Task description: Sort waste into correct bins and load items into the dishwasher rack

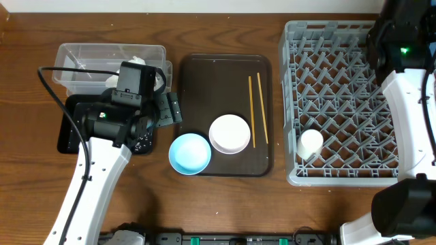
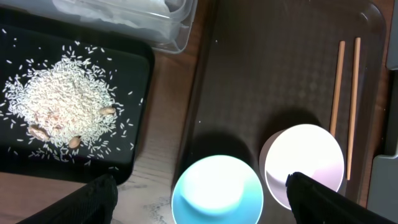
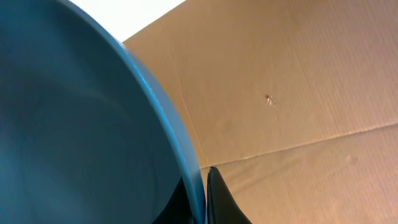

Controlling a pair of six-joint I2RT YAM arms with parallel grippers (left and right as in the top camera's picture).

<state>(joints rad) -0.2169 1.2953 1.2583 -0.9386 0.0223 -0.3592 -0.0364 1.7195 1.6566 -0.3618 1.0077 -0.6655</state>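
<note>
My right gripper goes down toward the grey rack's far wires below next and releases the dark blue bowl, clear of the white cup (image 1: 310, 143).
My left gripper (image 2: 205, 200) is open and empty, hovering near the light blue bowl (image 2: 217, 190), which sits at the brown tray's front left corner (image 1: 189, 153). The white bowl (image 1: 229, 133) stands next to it. The chopsticks (image 1: 255, 109) lie on the tray's right side. My right gripper (image 3: 205, 193) is shut on the rim of the dark blue bowl (image 3: 74, 124), held up over the grey dishwasher rack (image 1: 340, 88). A small white cup (image 1: 310, 143) sits in the rack's front left. The rice scraps (image 2: 59, 102) lie in the black tray (image 1: 68, 139). The white tissue (image 1: 139, 62) is in the clear tub (image 1: 75, 58).
The dark brown serving tray (image 1: 211, 88) lies between the bins and the rack. The right arm (image 1: 402, 47) covers the rack's far right corner in the overhead view. Brown cardboard (image 3: 298, 81) fills the right wrist view behind the bowl.
</note>
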